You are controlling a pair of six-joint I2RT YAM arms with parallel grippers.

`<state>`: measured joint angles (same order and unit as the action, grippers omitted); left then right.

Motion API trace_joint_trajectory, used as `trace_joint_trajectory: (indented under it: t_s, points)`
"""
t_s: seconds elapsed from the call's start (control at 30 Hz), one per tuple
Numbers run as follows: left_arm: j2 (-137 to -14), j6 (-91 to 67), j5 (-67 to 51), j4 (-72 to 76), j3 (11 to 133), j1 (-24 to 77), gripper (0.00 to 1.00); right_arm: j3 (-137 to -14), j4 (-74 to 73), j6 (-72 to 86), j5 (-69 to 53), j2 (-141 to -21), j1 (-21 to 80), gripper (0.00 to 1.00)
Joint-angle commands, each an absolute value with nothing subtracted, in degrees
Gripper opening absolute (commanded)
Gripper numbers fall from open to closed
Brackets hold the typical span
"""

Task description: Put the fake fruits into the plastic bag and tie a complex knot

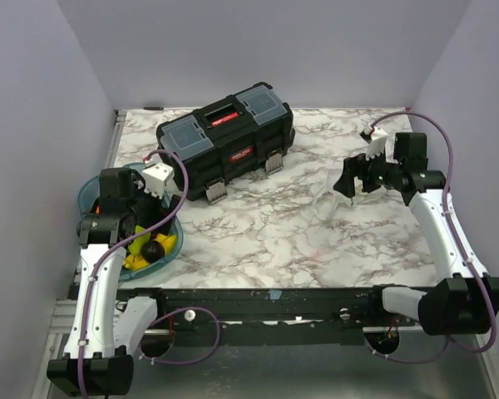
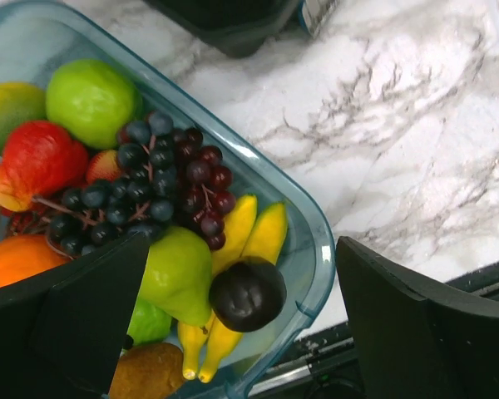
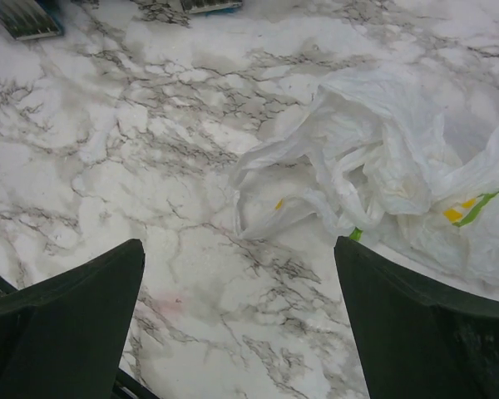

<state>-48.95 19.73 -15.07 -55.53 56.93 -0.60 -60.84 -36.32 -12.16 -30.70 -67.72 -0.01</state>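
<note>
The bag [image 3: 382,166] spreads past my open fingers, so next I will shift my right gripper toward the right in the right wrist view and down onto the bag's edge.
The fake fruits lie in a teal oval tray [image 2: 320,249] at the table's left [image 1: 90,189]. In the left wrist view I see a dark purple plum [image 2: 248,294], yellow bananas [image 2: 262,237], a green pear [image 2: 179,274], grapes [image 2: 162,179], a green apple [image 2: 91,100] and a red fruit [image 2: 37,158]. My left gripper [image 2: 241,320] hangs open above the plum, holding nothing; it also shows in the top view [image 1: 145,233]. The plastic bag [image 3: 382,166] lies crumpled on the marble at the right, faint in the top view [image 1: 326,199]. My right gripper [image 3: 239,320] is open and empty just short of it, seen in the top view too [image 1: 345,179].
A black toolbox [image 1: 224,137] with grey-blue lids stands at the back centre; its latches show at the top of the right wrist view [image 3: 25,21]. The black front rail [image 1: 266,303] runs along the near edge. Side walls close the table in.
</note>
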Motion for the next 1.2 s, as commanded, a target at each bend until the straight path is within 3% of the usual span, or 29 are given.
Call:
trace_joint_trajectory:
  t_s: [0.0, 0.37, 0.5, 0.77, 0.87, 0.93, 1.0, 1.03, 1.17]
  points:
    - [-46.4, 16.3, -16.3, -48.2, 60.9, -0.2, 0.98, -71.2, -43.6, -16.0, -26.7, -74.4, -0.6, 1.00]
    - [-54.4, 19.6, -27.3, -50.9, 71.9, 2.0, 0.99, -91.1, -52.1, -22.4, -31.1, -97.8, -17.8, 1.00]
    - [-55.7, 19.0, -28.2, -50.3, 73.0, 4.1, 0.98, -91.5, -48.4, -23.7, -27.3, -103.9, -18.4, 1.00]
    - [-57.4, 18.1, -28.9, -49.6, 73.5, 7.1, 0.98, -89.8, -47.4, -28.0, -32.0, -116.7, -18.4, 0.99]
    - [-58.4, 18.1, -31.1, -49.9, 73.8, 7.6, 0.98, -86.7, -47.2, -30.2, -34.3, -117.4, -18.4, 0.78]
    - [-59.2, 18.2, -32.9, -50.3, 74.5, 8.2, 0.98, -84.7, -47.9, -31.8, -36.9, -115.5, -18.4, 0.49]
    - [-60.1, 19.5, -35.8, -51.4, 76.0, 9.1, 0.98, -82.6, -48.6, -33.0, -40.8, -111.7, -18.4, 0.11]
    - [-60.6, 20.1, -37.4, -51.6, 76.9, 9.5, 0.98, -81.6, -48.9, -33.1, -43.1, -109.2, -18.4, 0.01]
    - [-60.7, 22.7, -40.6, -49.1, 78.7, 13.9, 0.99, -81.0, -55.7, -36.1, -54.7, -101.4, -18.2, 0.01]
